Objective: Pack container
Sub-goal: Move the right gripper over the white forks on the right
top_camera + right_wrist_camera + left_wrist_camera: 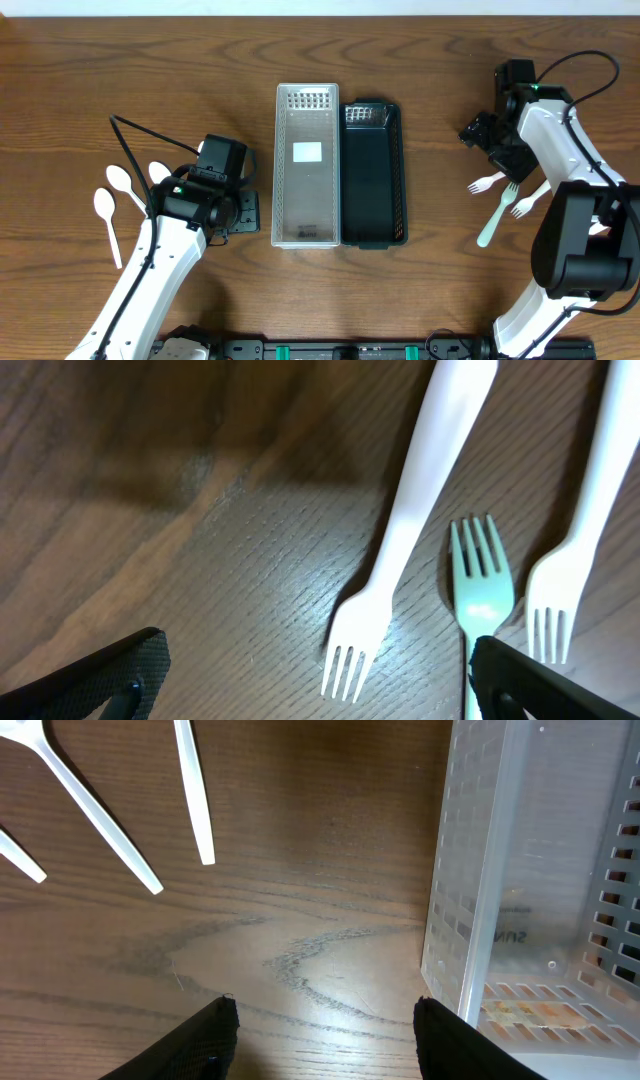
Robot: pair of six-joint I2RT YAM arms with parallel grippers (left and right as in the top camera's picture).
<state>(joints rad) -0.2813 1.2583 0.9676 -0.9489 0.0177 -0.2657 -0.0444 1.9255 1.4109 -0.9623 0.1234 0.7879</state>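
Note:
The narrow neck of the white fork (499,177) (382,577) lies below my right gripper, and the gripper's open fingers are already on either side, so I will move the gripper down onto it next.
A clear perforated container (306,165) and a black container (373,172) stand side by side at mid-table, both empty. Four white spoons (120,185) lie at the left. Three forks lie at the right: two white (487,183) (528,203) and one mint green (497,215). My left gripper (240,212) is open and empty over bare wood beside the clear container (520,870), with the spoon handles (195,800) ahead of it. My right gripper (480,135) is open and empty above the forks; a white fork (400,550) lies between its fingers (320,680), the green fork (480,590) by the right finger.
The second white fork (585,540) lies at the right edge of the right wrist view. A white label (306,152) shows on the floor of the clear container. Cables run from both arms across the wood.

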